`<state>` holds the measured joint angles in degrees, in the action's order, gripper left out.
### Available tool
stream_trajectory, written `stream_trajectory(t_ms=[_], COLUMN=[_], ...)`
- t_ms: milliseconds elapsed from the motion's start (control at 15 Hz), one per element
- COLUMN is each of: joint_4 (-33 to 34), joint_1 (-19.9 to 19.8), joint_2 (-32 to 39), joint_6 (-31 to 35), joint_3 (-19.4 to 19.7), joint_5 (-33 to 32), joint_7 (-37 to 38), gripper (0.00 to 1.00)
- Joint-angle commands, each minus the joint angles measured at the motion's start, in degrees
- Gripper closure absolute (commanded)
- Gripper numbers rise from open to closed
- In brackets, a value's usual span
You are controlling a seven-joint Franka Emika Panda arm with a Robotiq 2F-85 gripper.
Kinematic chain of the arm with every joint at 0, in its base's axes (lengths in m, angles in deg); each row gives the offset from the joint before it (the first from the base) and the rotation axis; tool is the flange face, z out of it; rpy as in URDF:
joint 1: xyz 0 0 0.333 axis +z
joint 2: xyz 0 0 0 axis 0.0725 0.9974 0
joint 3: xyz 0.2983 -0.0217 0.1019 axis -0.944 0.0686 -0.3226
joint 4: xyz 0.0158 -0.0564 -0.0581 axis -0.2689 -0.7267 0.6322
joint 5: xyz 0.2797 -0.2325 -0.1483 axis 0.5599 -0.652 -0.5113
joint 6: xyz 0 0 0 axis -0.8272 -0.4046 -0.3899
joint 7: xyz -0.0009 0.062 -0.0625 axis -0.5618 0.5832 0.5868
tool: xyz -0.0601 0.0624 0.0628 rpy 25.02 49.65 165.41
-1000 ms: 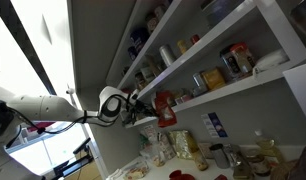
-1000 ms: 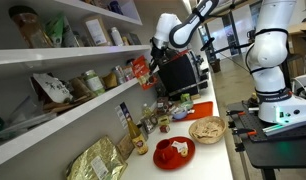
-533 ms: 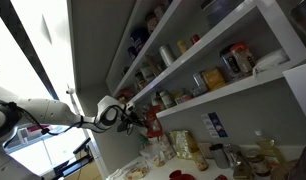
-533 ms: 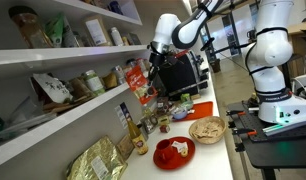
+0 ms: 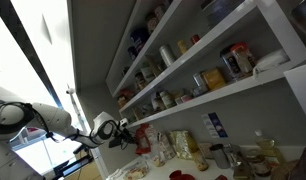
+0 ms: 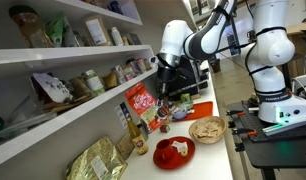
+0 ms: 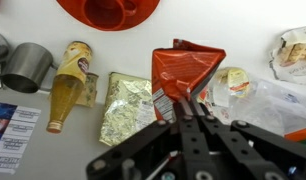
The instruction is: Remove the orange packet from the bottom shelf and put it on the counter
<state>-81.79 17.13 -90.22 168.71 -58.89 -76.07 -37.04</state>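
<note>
The bare counter between the gold foil packet and red plate is clear below my gripper, so I will lower and release the packet there next.
The orange packet is a glossy red-orange bag, pinched at its upper edge between my gripper's shut fingers. In both exterior views the packet hangs in the air, off and below the bottom shelf and above the counter. My gripper holds it from above. In the wrist view the pale counter lies beneath the packet.
On the counter under the packet are a gold foil packet, an amber bottle, a metal cup, a red plate and pale wrapped packets. Jars stand on the shelves. A bowl sits nearby.
My gripper has pulled the orange packet away from the bottom shelf and lowered it toward the counter. The fingers stay shut on it.
</note>
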Motion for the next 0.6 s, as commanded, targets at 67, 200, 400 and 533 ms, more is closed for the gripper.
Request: stream_trajectory(t_ms=[67,200,400,533], joint_4=[-2.32,-2.98,-3.03,-2.97], joint_1=[-5.64,-9.77,-17.60,-23.11], joint_2=[3.48,5.24,7.35,8.00], joint_6=[9.22,12.52,14.91,15.68], joint_3=[-9.89,-15.11,-23.42,-28.96], joint_5=[-8.22,-12.85,-19.43,-23.75], joint_7=[10.05,15.24,22.02,25.96], gripper=[0.98,0.98,0.98,0.98])
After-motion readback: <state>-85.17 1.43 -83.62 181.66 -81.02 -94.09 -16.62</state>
